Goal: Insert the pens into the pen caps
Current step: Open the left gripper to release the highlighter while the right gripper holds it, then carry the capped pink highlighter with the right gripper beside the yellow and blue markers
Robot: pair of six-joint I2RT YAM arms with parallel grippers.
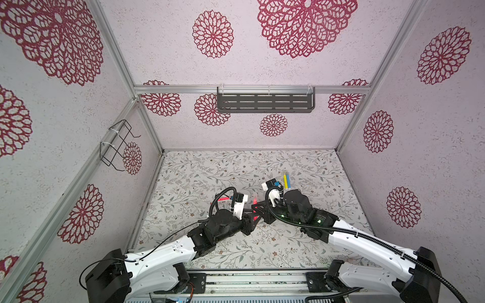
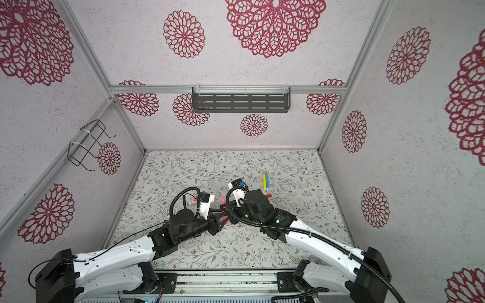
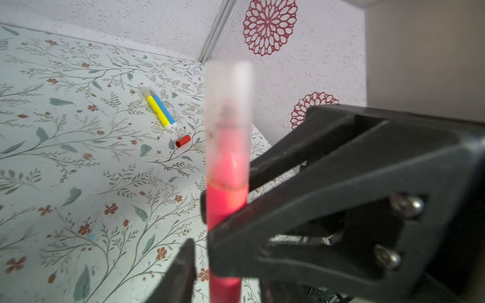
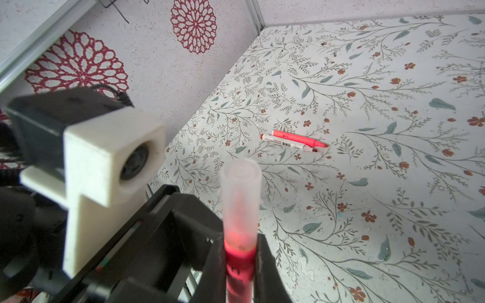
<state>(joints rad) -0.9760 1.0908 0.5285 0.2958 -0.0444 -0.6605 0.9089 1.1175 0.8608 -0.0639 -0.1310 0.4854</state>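
Observation:
I will next swing my right gripper outward and down and release the already capped pink pen flat beside the yellow pen (image 2: pixel 260 183), which lies below and outward of my gripper.
A pink pen (image 4: pixel 240 265) stands upright in the air between the two arms, with a translucent pen cap (image 4: pixel 240 194) pushed over its tip. My right gripper (image 4: pixel 240 262) is shut on its barrel just below the cap. My left gripper (image 3: pixel 225 275) is open around the lower barrel, with one finger (image 3: pixel 183 272) standing clear of the pen. In both top views the two grippers meet at mid-table, where the pen (image 1: pixel 255 201) glows pink. A yellow pen (image 3: pixel 157 111) and a blue pen (image 3: pixel 165 111), both capped, lie side by side. A loose red cap (image 3: pixel 183 141) lies near them.
An uncapped pink pen (image 4: pixel 299 137) and an uncapped white pen (image 4: pixel 287 143) lie together on the floral table (image 1: pixel 210 170), on the left arm's side. A dark shelf (image 1: pixel 265 101) hangs on the back wall and a wire rack (image 1: pixel 116 145) on the left wall.

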